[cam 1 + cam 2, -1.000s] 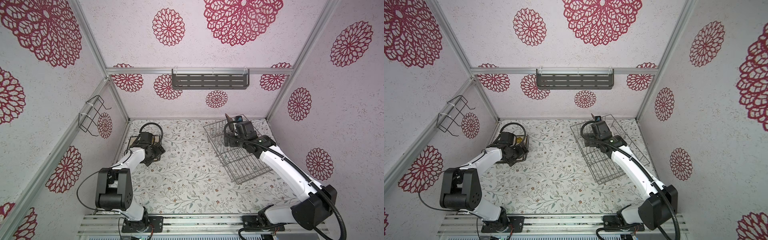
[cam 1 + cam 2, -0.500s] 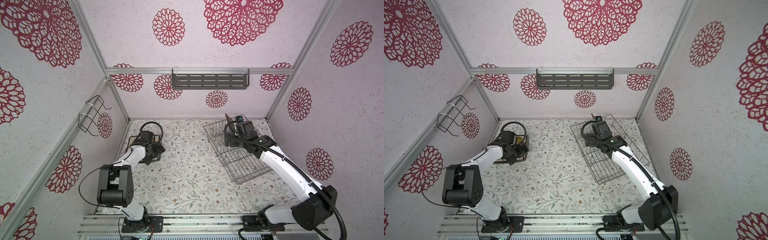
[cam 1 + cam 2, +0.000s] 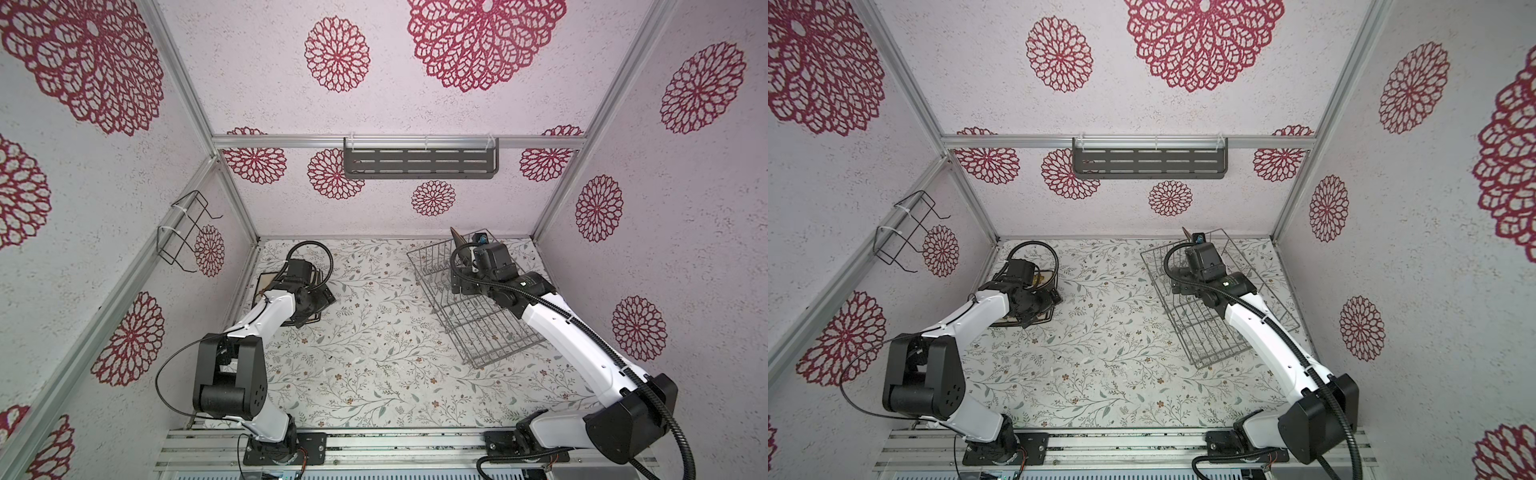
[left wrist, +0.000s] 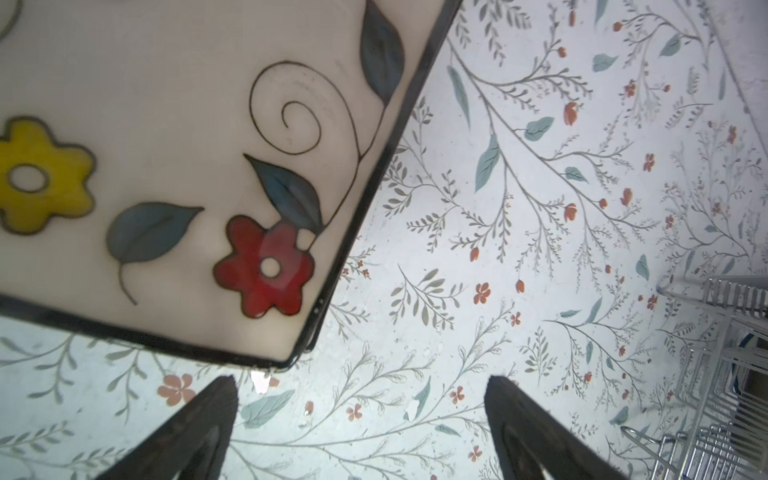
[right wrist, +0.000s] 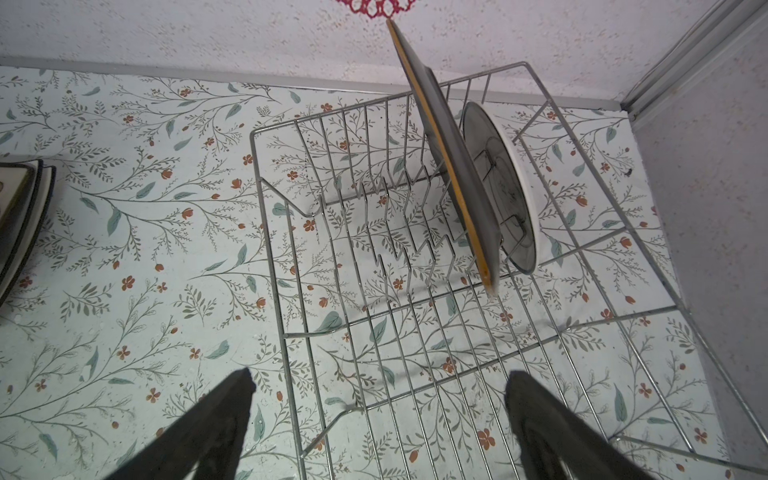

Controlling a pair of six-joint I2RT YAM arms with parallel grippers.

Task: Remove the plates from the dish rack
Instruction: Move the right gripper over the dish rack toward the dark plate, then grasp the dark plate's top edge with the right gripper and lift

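The black square plate's upper edge (image 5: 480,240) stands free above the rack's wires, so the robot's right gripper needs to move outward and down next, turning so that its fingers go on both sides of that edge.
The silver wire dish rack (image 3: 490,332) stands at the right of the table. Two plates stand upright at its far end: a black square plate with an orange edge (image 5: 449,166) and a round white plate (image 5: 509,187) just behind it. My right gripper (image 5: 381,372) hangs open over the rack's near left rim (image 5: 264,208), empty and apart from both plates. At the far left a stack of plates (image 3: 266,282) lies flat on the table, with the cream floral plate (image 4: 166,166) on top. My left gripper (image 4: 362,380) stands open beside that plate's corner, holding nothing.
A dark grey slotted shelf (image 3: 419,162) hangs on the back wall. A small black wire holder (image 3: 183,232) is fixed to the left wall. The plate stack also shows at the edge of the right wrist view (image 5: 20,216). Flowered table surface (image 3: 374,353) lies between the arms.
The left arm has shifted slightly by the plate stack, its gripper staying open. The right arm has barely moved.
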